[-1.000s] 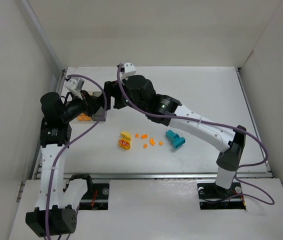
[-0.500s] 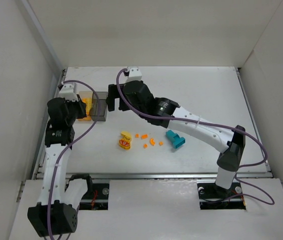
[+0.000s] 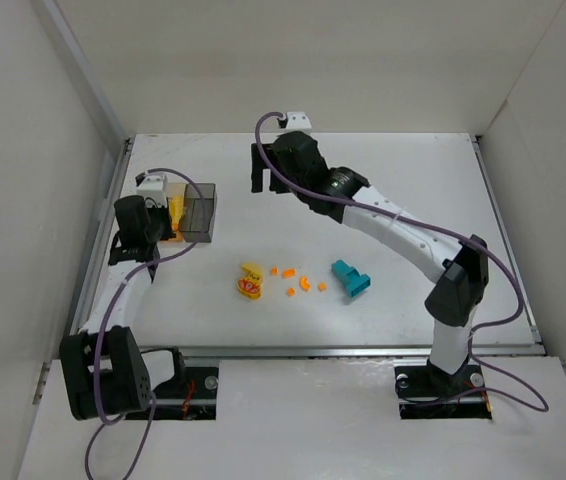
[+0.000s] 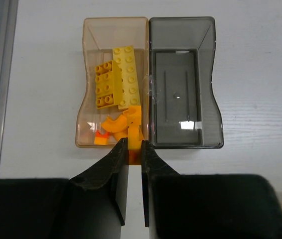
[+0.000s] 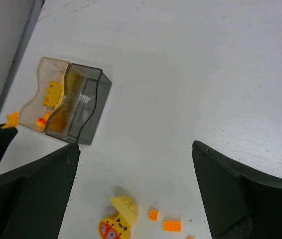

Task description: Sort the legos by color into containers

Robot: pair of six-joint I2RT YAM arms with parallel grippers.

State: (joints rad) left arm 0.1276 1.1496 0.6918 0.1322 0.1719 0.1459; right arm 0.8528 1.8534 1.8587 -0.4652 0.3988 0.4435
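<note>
My left gripper needs to go down and outward over the amber box's near end next and let go of the small orange lego, because that end of the box is below the gripper and outward of it.
The two adjoining containers stand at the left: the amber box holds yellow and orange legos, and the grey box looks empty. My left gripper is shut on a small orange lego at the amber box's near edge. My right gripper is open and empty, raised to the right of the boxes. On the table lie a yellow piece with red marks, a yellow piece, several orange bits and the teal block.
White walls close in the table at the left, back and right. A metal rail runs along the left edge beside the left arm. The loose legos lie in a row near the front middle.
My left gripper has come down to the boxes' near-left edge. My right gripper has moved away from the grey box, toward the back and right.
</note>
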